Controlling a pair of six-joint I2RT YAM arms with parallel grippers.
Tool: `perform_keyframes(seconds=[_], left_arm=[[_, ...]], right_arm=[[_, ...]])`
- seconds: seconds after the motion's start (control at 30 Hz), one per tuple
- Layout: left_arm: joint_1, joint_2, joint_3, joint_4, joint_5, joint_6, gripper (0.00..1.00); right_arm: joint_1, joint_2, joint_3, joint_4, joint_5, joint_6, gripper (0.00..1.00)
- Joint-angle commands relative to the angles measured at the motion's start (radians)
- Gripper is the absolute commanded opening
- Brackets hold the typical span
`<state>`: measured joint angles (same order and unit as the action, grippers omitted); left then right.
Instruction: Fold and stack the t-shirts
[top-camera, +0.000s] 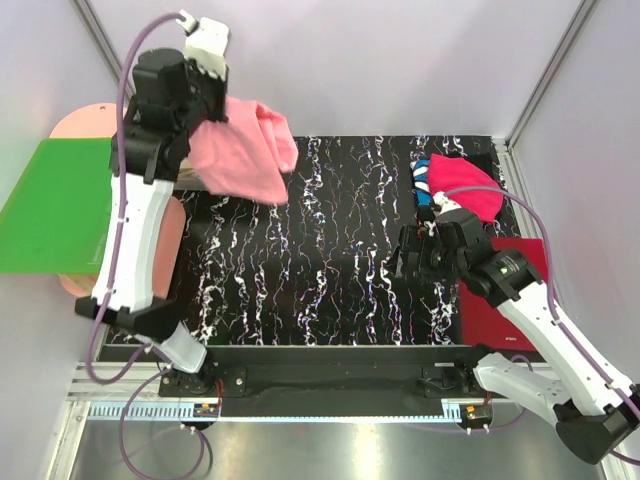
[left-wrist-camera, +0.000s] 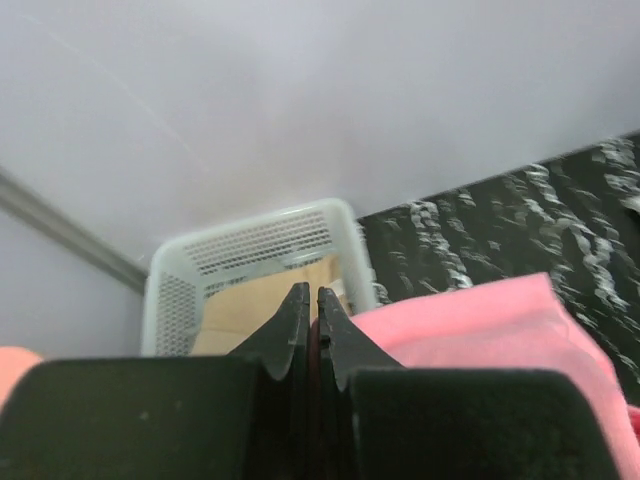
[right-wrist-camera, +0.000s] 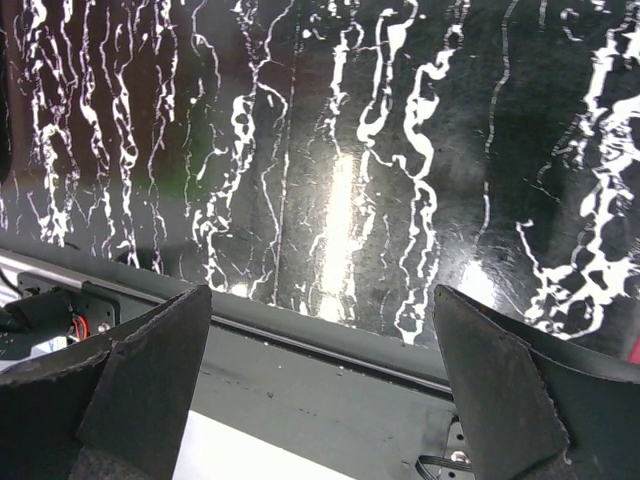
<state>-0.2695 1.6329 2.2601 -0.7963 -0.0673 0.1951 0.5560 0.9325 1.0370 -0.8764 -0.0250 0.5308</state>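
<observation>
I will next move my left gripper to the right in the top view, then down and back over the mat (top-camera: 320, 270). The middle of the mat has room for the shirt.
The light salmon-pink t-shirt (top-camera: 247, 150) hangs bunched in the air at the back left, above the black marbled mat (top-camera: 320, 270). My left gripper (top-camera: 222, 108) is raised high and shut on the shirt's edge. In the left wrist view the jaws (left-wrist-camera: 310, 293) are closed with pink cloth (left-wrist-camera: 500, 335) between them and to their right. The magenta t-shirt (top-camera: 466, 186) lies crumpled at the back right, on top of the blue one (top-camera: 422, 186). My right gripper (top-camera: 410, 256) hovers open and empty over the mat in front of that pile, and it is wide open in its wrist view (right-wrist-camera: 322, 292).
A flat green board (top-camera: 55, 205) lies at the left over a salmon-coloured flat piece (top-camera: 85, 125). A dark-red board (top-camera: 512, 292) lies at the right under my right arm. A white perforated basket (left-wrist-camera: 250, 255) stands below my left gripper. The table's front rail (right-wrist-camera: 330, 380) is near.
</observation>
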Motion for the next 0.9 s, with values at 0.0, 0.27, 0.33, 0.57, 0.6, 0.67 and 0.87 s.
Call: perform_keyframes(seconds=[0.0,0.27,0.33,0.57,0.6,0.67,0.87], left_arm=[[-0.117,-0.109,-0.117,-0.115,0.219,0.041,0.0],[-0.329,-0.124,-0.352,-0.142,0.169,0.076,0.0],[-0.349,-0.066,-0.321,-0.142,0.156,0.073,0.0],[-0.496,0.157,-0.009,-0.161,0.199,0.017,0.0],[-0.513,0.175,0.019,-0.165,0.208,0.01,0.0],[-0.562,0.222,0.09,-0.164,0.222,-0.014,0.0],[-0.603,0.297,0.224,-0.13,0.187,-0.086,0.0]], right_arm=[[0.01,-0.043,0.018,-0.035,0.072,-0.014,1.0],[0.01,-0.078,0.057,-0.064,0.1,0.008,1.0],[0.01,-0.086,0.061,-0.064,0.1,0.021,1.0],[0.01,-0.077,0.109,-0.085,0.125,0.034,1.0],[0.009,-0.077,0.116,-0.096,0.131,0.035,1.0],[0.009,-0.074,0.136,-0.102,0.14,0.035,1.0],[0.01,-0.075,0.147,-0.118,0.137,0.044,1.0]])
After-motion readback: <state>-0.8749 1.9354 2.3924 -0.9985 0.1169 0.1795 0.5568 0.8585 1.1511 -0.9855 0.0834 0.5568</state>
